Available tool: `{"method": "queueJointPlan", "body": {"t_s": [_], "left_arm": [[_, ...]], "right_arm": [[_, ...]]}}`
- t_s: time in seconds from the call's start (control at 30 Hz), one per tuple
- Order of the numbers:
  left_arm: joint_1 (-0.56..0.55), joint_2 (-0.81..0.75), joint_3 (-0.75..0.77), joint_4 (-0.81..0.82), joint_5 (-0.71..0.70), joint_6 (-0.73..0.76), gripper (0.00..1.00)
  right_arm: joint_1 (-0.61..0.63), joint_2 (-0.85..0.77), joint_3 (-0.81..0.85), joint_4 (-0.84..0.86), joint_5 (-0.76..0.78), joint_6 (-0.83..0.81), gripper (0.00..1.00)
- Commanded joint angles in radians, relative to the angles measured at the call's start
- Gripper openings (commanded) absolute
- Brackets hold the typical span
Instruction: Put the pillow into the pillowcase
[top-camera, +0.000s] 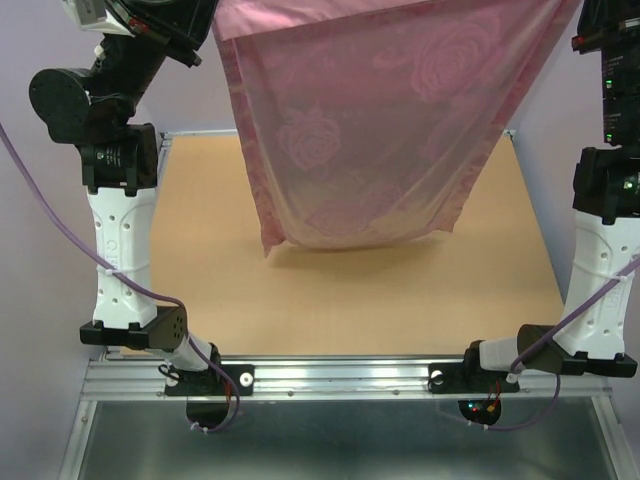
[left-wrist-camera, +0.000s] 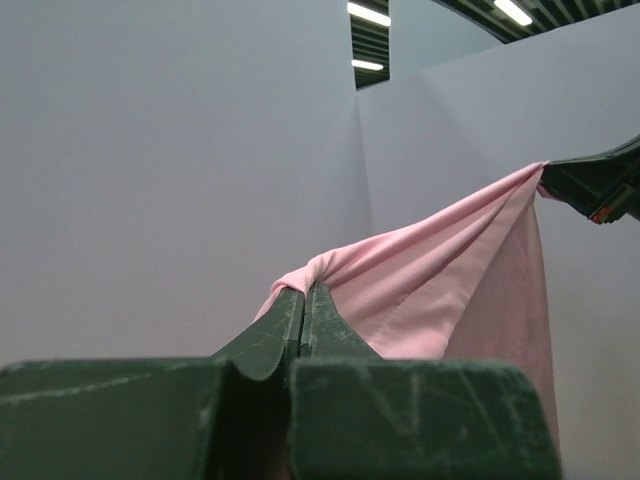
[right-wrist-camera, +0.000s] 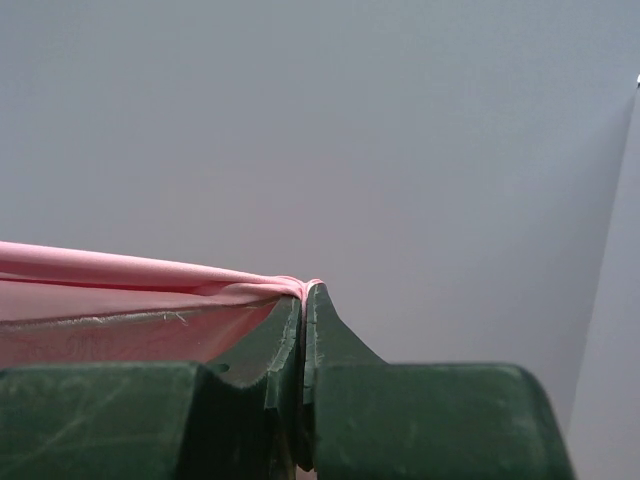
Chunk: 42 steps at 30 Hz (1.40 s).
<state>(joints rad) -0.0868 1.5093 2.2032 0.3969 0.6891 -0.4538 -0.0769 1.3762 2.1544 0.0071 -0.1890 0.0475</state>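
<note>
My right gripper lowers the hanging pillowcase's corner down and back toward the tabletop (top-camera: 411, 308) next and releases it a little above the table.
The pink pillowcase (top-camera: 380, 130) with its rose pattern hangs high over the table, stretched between both raised arms; its lower edge hangs near the table top. My left gripper (left-wrist-camera: 304, 290) is shut on one upper corner of the pillowcase (left-wrist-camera: 440, 280). My right gripper (right-wrist-camera: 304, 290) is shut on the other upper corner of the pillowcase (right-wrist-camera: 120, 300); it also shows in the left wrist view (left-wrist-camera: 600, 190). Both grippers are above the top edge of the top view. The pillow is not in view in any frame.
The brown table (top-camera: 350, 300) lies under the hanging cloth. The left arm (top-camera: 120, 230) stands at the left edge and the right arm (top-camera: 605, 250) at the right. A metal rail (top-camera: 340, 375) runs along the near edge.
</note>
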Motion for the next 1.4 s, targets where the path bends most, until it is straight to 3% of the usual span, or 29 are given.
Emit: {"method": "queueJointPlan", "body": {"t_s": [0.0, 0.13, 0.17, 0.27, 0.47, 0.57, 0.63, 0.67, 0.8, 0.9, 1.03, 1.17, 1.2, 1.3, 1.33, 1.37], "left_arm": [[0.056, 0.006, 0.128, 0.038, -0.218, 0.047, 0.00], [0.058, 0.065, 0.149, -0.038, -0.235, 0.046, 0.00], [0.058, 0.060, 0.101, -0.030, -0.202, -0.036, 0.00], [0.053, 0.040, 0.034, 0.094, -0.128, -0.081, 0.00], [0.026, 0.211, 0.162, 0.048, -0.117, -0.132, 0.00], [-0.020, 0.303, 0.213, 0.086, -0.122, -0.071, 0.00], [-0.036, 0.362, 0.324, 0.094, -0.160, -0.030, 0.00], [-0.040, 0.388, 0.355, 0.105, -0.184, -0.002, 0.00], [-0.041, 0.428, 0.400, 0.204, -0.446, 0.147, 0.00], [-0.037, 0.405, 0.401, 0.295, -0.502, 0.217, 0.00], [0.016, 0.322, 0.331, 0.406, -0.542, 0.235, 0.00], [0.079, 0.194, 0.268, 0.375, -0.438, 0.169, 0.00], [0.108, 0.157, 0.221, 0.352, -0.395, 0.149, 0.00], [0.121, -0.062, -0.130, 0.244, -0.069, 0.153, 0.00], [0.121, -0.120, -0.369, 0.185, 0.017, 0.183, 0.00], [0.121, -0.177, -0.479, 0.110, 0.099, 0.261, 0.00]], "right_arm": [[-0.041, 0.033, 0.077, 0.177, 0.261, -0.037, 0.01], [-0.040, 0.041, 0.021, 0.174, 0.266, -0.025, 0.01], [-0.041, 0.017, -0.028, 0.172, 0.252, 0.000, 0.01], [-0.041, 0.001, -0.051, 0.174, 0.210, 0.012, 0.01], [-0.041, 0.156, 0.038, 0.182, 0.379, -0.116, 0.01], [-0.041, 0.249, 0.115, 0.208, 0.411, -0.161, 0.01], [-0.041, 0.309, 0.192, 0.229, 0.430, -0.181, 0.01], [-0.041, 0.342, 0.308, 0.232, 0.442, -0.189, 0.01], [-0.043, 0.475, 0.498, 0.304, 0.407, -0.195, 0.01], [-0.041, 0.428, 0.383, 0.438, 0.362, -0.132, 0.01], [-0.041, 0.295, 0.302, 0.427, 0.379, 0.006, 0.01], [-0.041, 0.058, -0.005, 0.472, 0.248, 0.046, 0.01], [-0.041, 0.011, -0.058, 0.415, 0.206, 0.049, 0.01], [-0.041, -0.200, -0.385, 0.258, 0.010, -0.038, 0.01], [-0.041, -0.259, -0.550, 0.207, -0.060, -0.084, 0.01], [-0.041, -0.310, -0.551, 0.142, -0.094, -0.127, 0.01]]}}
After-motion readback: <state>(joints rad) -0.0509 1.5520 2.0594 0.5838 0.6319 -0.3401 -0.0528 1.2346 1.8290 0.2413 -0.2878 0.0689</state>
